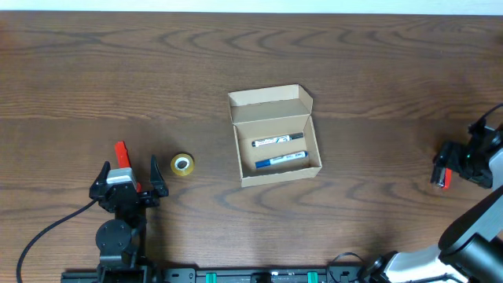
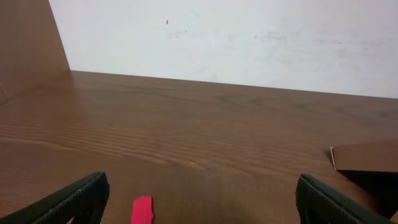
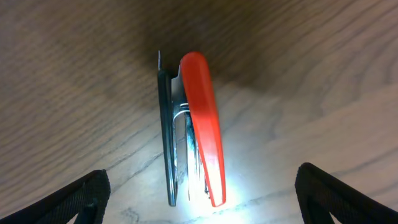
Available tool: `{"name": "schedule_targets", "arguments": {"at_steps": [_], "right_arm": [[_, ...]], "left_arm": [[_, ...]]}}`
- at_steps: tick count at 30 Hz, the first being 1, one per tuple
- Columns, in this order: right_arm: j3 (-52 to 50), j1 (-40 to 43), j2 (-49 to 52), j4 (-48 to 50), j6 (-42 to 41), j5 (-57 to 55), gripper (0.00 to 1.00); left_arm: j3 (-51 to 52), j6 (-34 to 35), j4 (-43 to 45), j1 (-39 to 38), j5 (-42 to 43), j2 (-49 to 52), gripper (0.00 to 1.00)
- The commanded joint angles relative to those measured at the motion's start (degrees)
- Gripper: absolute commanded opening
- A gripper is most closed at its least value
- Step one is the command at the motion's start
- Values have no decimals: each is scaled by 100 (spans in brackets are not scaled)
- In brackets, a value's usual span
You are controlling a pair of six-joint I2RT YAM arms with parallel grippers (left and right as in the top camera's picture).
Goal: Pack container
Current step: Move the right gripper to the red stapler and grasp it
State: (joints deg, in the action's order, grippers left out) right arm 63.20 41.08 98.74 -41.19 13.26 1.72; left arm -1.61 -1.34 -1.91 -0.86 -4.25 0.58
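Observation:
The right gripper moves down to the stapler next and closes across its red and black sides, as its fingers are on either side.
The container, a tan cardboard box, stands mid-table with its flap lid folded back. Inside lie a black marker and a blue marker. My right gripper hovers at the table's right edge over a red and black stapler. In the right wrist view the stapler lies on its side, and that gripper is open with a finger well clear on each side. My left gripper rests open at the front left. A small red object lies just ahead of it.
A small yellow tape roll sits between the left gripper and the box. In the left wrist view the red object lies between the open fingers, and a corner of the box shows at right.

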Motion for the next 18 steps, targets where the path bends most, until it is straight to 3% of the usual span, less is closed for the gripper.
{"name": "schedule_targets", "arguments": {"at_steps": [1, 10, 13, 15, 18], "right_arm": [[-48, 35, 332, 26, 98, 48, 87], [-48, 20, 940, 210, 96, 109, 84], [-48, 17, 1040, 280, 96, 186, 77], [-48, 13, 1086, 306, 107, 219, 62], [-48, 13, 1102, 310, 208, 321, 12]], "left_arm": [[129, 9, -208, 0, -17, -31, 95], [131, 9, -208, 0, -17, -31, 95], [131, 9, -208, 0, -17, -31, 95], [129, 9, -205, 0, -17, -33, 95], [131, 9, -205, 0, -17, -31, 95]]}}
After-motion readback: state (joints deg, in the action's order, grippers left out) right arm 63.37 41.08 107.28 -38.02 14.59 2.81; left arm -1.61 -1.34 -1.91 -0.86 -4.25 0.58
